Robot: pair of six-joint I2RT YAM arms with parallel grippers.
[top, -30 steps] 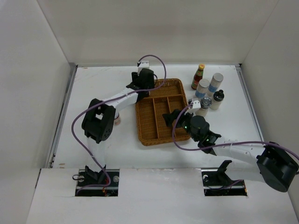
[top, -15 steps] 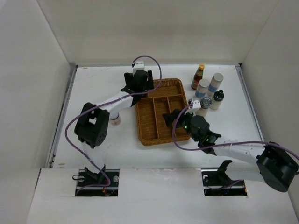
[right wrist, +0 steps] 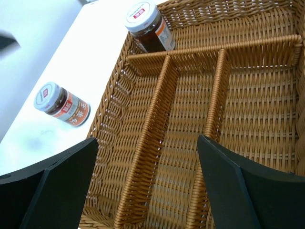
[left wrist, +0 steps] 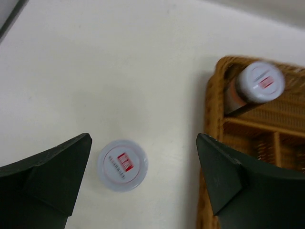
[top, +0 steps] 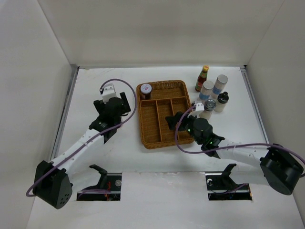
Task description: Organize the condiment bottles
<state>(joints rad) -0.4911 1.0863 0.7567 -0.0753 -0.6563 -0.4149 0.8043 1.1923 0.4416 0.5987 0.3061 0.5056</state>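
Observation:
The short pale-lidded jar is next: my left gripper will lower over it and close on its lid.
One pale-lidded jar (top: pixel 146 89) stands in the far left corner of the wicker tray (top: pixel 157 143), also seen as the jar in the tray (left wrist: pixel 259 83) (right wrist: pixel 147 26). A second pale-lidded jar (left wrist: pixel 123 164) (right wrist: pixel 62 105) stands on the table left of the tray, below and between the fingers of my open left gripper (left wrist: pixel 143 143) (top: pixel 119 109); the top view hides it. My right gripper (right wrist: pixel 147 140) (top: pixel 172 120) hovers open over the tray's long compartments. The red-brown sauce bottle (top: pixel 203 78), two white cylinders (top: pixel 206 89) (top: pixel 219 86) and two shakers (top: pixel 222 101) (top: pixel 208 107) stand right of the tray.
The tray (right wrist: pixel 109 109) has a cross compartment at the far end and three long ones toward me. White walls close in the table on three sides. The right arm's purple cable (top: pixel 190 151) loops beside the tray's near right corner.
My left gripper let go of the jar in the tray's far left corner, opened, and drew back left and toward me over the second jar. The right arm stayed put.

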